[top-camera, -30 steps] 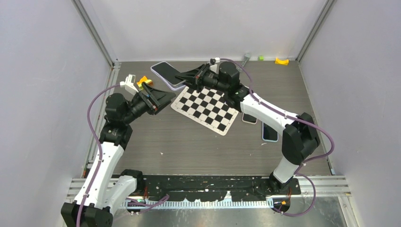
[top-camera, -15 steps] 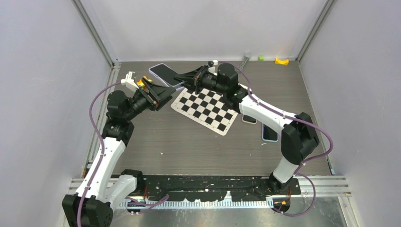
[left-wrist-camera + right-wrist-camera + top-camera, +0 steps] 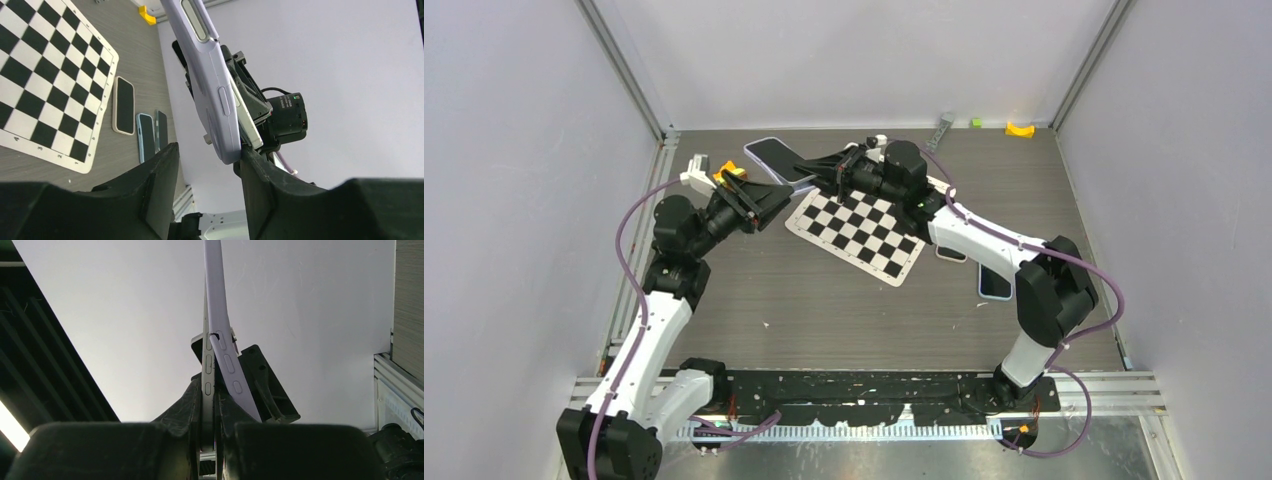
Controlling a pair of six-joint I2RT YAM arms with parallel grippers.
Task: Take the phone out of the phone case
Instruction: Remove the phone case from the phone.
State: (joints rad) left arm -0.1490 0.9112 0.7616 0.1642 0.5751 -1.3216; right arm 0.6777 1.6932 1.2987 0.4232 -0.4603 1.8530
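The clear tabletop lies below my right gripper, to its left in the top view, so I need to move it back, down and across to release the phone there.
A phone in a lavender case (image 3: pixel 773 155) is held in the air over the table's back left. My right gripper (image 3: pixel 826 171) is shut on the phone's silver edge (image 3: pixel 206 365). The lavender case (image 3: pixel 223 347) bends away from the phone at that corner and lies outside my right finger. My left gripper (image 3: pixel 769 197) is open, just below and left of the phone. In the left wrist view the case's (image 3: pixel 210 75) lower corner sits between my open fingers (image 3: pixel 260 185), against the right one. The phone's pale edge (image 3: pixel 245 117) shows behind the case.
A checkerboard mat (image 3: pixel 859 228) lies under the right arm. Other phones (image 3: pixel 995 280) lie to its right, also seen in the left wrist view (image 3: pixel 123 105). A yellow and orange part (image 3: pixel 705 171) lies at the back left. A yellow piece (image 3: pixel 1020 128) is at the back right.
My left gripper has moved up and right, closer to the phone's near corner. My right gripper still holds the phone, shifted only slightly.
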